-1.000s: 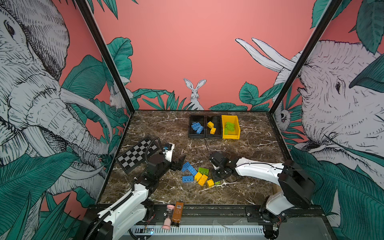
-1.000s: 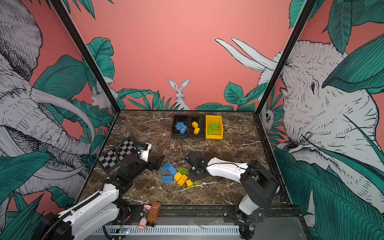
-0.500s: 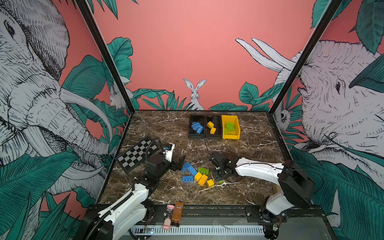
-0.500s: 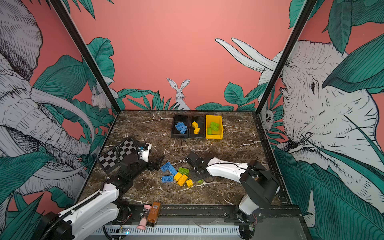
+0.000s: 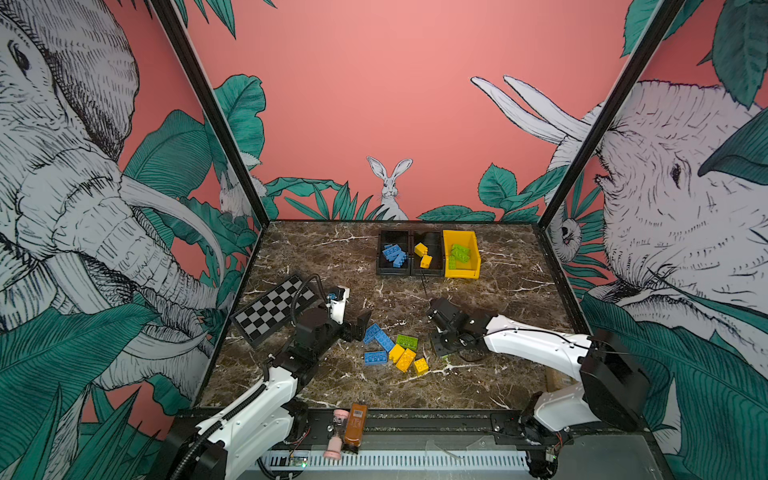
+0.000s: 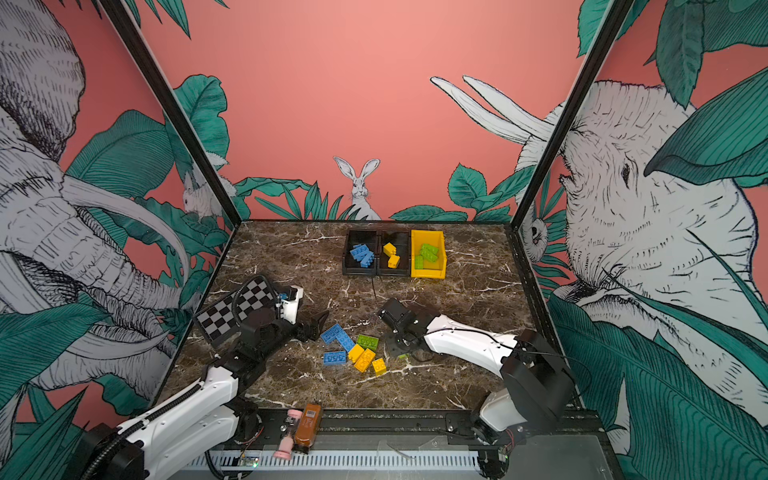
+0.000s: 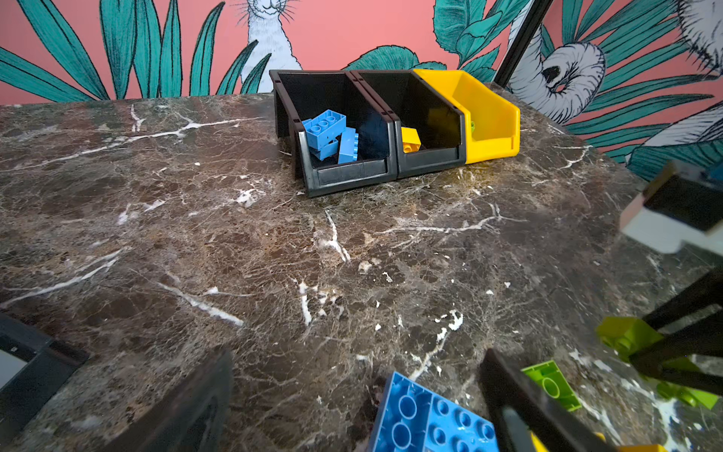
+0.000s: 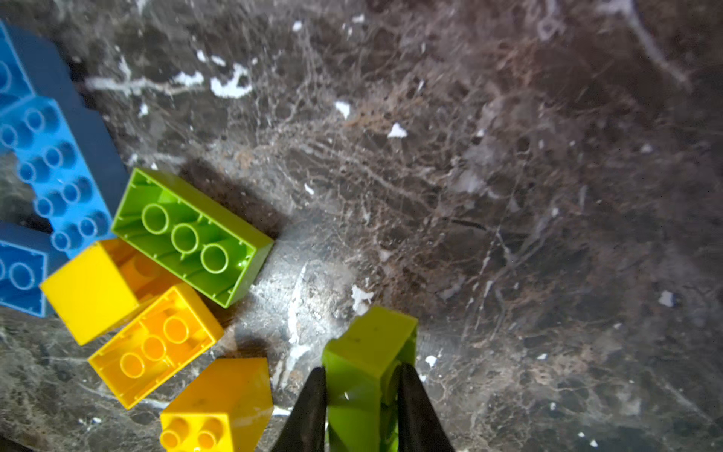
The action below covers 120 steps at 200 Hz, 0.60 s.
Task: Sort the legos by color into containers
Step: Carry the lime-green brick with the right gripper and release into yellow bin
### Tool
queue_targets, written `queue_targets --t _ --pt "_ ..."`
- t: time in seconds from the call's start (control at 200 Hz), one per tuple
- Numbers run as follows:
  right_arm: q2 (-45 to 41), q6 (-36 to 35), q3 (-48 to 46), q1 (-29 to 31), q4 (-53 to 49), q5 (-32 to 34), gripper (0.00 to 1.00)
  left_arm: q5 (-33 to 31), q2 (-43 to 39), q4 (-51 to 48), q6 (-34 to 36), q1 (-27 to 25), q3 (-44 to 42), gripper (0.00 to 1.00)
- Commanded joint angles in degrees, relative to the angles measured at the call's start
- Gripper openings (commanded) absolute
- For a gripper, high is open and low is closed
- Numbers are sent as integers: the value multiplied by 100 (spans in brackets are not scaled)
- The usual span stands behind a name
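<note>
My right gripper should next carry the small lime green lego up and outward over the yellow container (image 5: 461, 254) and let the lego go, since green legos lie inside it.
My right gripper (image 8: 360, 373) is shut on a small lime green lego (image 8: 369, 344) just above the marble, beside the loose pile. In both top views the pile holds blue legos (image 5: 378, 337), a green one (image 5: 407, 341) and yellow ones (image 5: 405, 359). My left gripper (image 5: 360, 326) is open above the pile's left edge, and a blue lego (image 7: 426, 418) lies on the marble below its fingers (image 7: 520, 403), untouched. Three containers stand at the back: a black one (image 5: 392, 272) with blue legos, a black one (image 5: 427, 272) with yellow legos, and a yellow one (image 5: 462, 272) with green legos.
A checkerboard (image 5: 274, 309) lies at the left, behind my left arm. A brown bottle (image 5: 355, 424) rests on the front rail outside the marble top. Printed walls close in the left, back and right sides.
My right gripper's jaws have closed the last bit onto the green lego. It has risen a little and moved a little sideways, while my left arm stays where it was.
</note>
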Motion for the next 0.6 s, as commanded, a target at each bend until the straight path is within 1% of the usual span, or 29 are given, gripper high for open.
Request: queue_targets --t 0.0,0.115,0.31,0.415,0.565,0.595 --pt "-184 -301 49 -290 35 -46 15 51 -20 -8 12 -7 68 99" --pt "-274 -734 242 -743 9 -111 15 46 -13 -8 20 -12 60 99" --pt "-92 -1571 830 -1841 100 -378 16 39 -23 -10 18 -6 60 99" --pt "233 -1878 1336 -2330 227 -584 16 29 -11 -21 27 -5 64 99" --pt "871 -2120 2135 -2933 457 -964 16 14 -34 -35 40 -10 66 99" --pt "1173 -2155 2320 -3040 461 -1050 16 10 -44 -43 43 -8 67 99"
